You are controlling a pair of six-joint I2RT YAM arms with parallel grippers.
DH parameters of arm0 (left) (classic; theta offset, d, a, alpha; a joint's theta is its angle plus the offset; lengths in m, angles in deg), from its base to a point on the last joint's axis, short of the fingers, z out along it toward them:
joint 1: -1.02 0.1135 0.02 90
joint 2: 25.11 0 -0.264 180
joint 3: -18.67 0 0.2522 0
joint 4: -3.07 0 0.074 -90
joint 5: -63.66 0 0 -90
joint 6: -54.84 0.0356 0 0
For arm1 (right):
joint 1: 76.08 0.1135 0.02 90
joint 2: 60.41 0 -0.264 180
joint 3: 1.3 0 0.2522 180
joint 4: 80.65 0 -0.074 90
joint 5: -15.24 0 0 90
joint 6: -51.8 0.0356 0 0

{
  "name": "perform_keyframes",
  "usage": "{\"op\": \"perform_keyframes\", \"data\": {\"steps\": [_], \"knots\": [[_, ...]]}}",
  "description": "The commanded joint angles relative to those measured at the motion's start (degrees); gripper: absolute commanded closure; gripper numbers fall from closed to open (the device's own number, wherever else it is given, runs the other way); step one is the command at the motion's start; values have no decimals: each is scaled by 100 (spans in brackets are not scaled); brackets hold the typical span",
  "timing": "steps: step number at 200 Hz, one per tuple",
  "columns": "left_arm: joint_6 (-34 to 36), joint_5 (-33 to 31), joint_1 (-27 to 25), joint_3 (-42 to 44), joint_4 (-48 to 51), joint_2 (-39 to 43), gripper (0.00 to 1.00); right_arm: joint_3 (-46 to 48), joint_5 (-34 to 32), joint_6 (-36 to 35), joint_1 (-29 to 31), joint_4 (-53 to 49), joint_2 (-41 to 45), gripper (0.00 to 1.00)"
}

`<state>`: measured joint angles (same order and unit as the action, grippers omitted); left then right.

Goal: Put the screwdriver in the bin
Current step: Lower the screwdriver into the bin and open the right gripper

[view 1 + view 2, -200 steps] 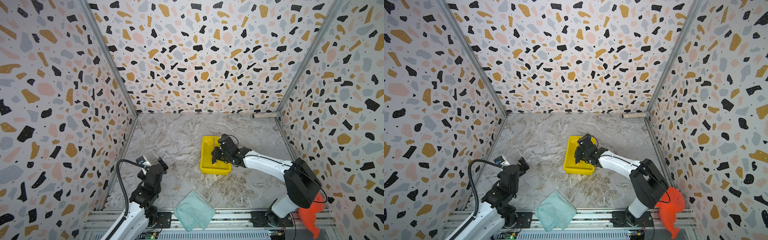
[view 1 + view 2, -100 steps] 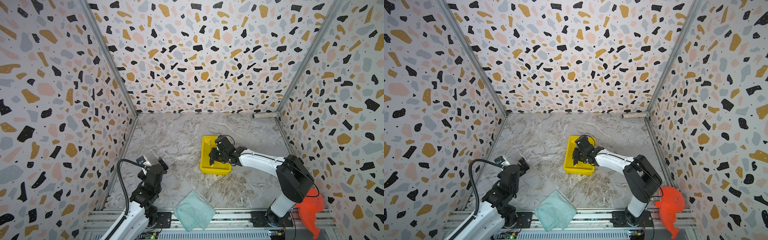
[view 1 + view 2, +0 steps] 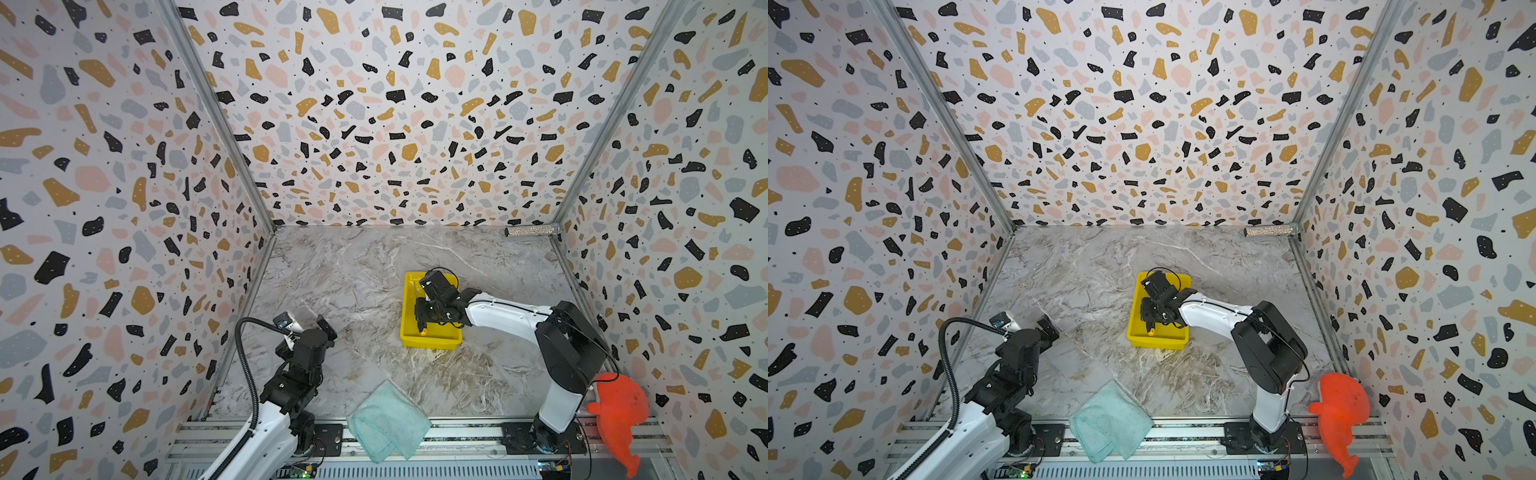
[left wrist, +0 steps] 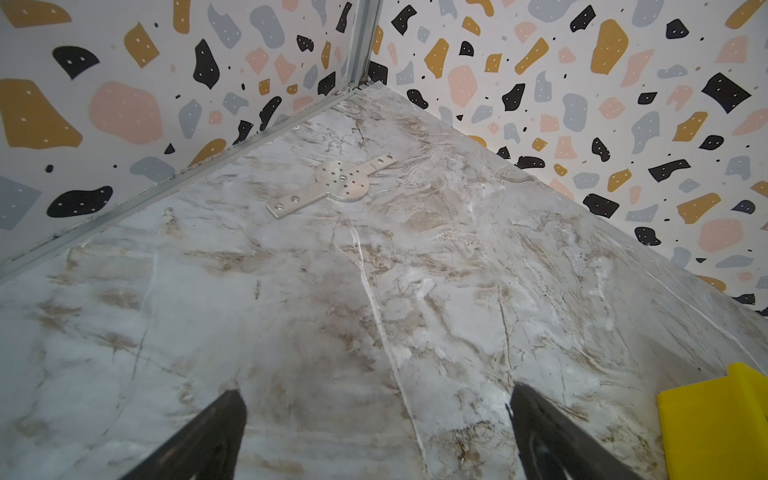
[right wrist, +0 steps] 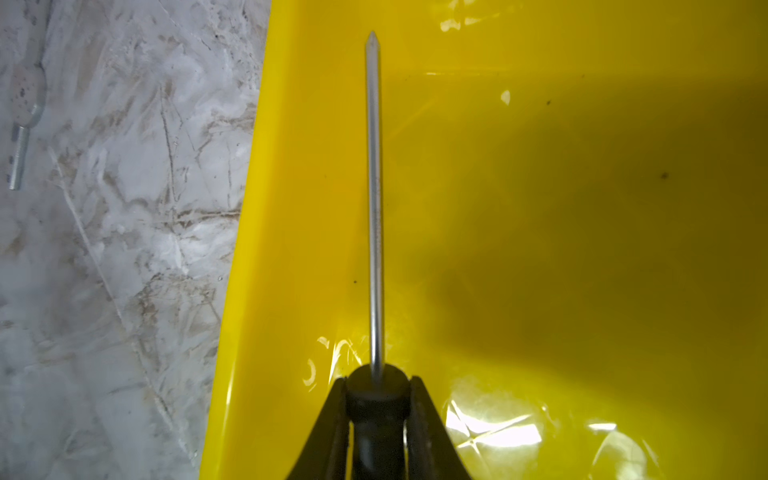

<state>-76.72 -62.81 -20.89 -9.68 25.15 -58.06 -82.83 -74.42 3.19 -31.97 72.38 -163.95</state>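
Observation:
Next, my right gripper eases down to the bin's glossy bottom and away from its side to release the screwdriver's handle, as the screwdriver's metal stem runs near that side.
My right gripper (image 5: 377,382) is shut on the black handle of the screwdriver (image 5: 374,208). The thin metal shaft points out ahead over the glossy floor of the yellow bin (image 5: 582,249), near one side wall. In both top views the right gripper (image 3: 430,313) (image 3: 1156,313) hangs low inside the bin (image 3: 432,343) (image 3: 1158,344), and the screwdriver's orange end cap (image 3: 423,331) (image 3: 1150,332) shows below it. Whether the tool touches the bin floor I cannot tell. My left gripper (image 3: 322,328) (image 4: 376,399) stands open and empty over bare marble at the left.
A folded teal cloth (image 3: 388,419) lies at the front edge. A glittery silver cylinder (image 3: 532,230) rests against the back wall at the right. An orange object (image 3: 619,411) sits beside the right arm's base. A flat metal plate (image 4: 336,185) lies near the left wall.
The right gripper has shifted slightly left and toward the front over the bin, still holding the screwdriver, and its elbow has swung inward. The left arm has not moved.

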Motion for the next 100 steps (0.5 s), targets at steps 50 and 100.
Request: {"op": "perform_keyframes", "data": {"steps": [50, 100], "knots": [[58, -34, 6, 44, -199, 21, 0, -689, -645, -711, 19, -839, -495, 80], [67, -59, 11, 68, -210, 88, 0, -721, -594, -702, 18, -848, -431, 69]]}}
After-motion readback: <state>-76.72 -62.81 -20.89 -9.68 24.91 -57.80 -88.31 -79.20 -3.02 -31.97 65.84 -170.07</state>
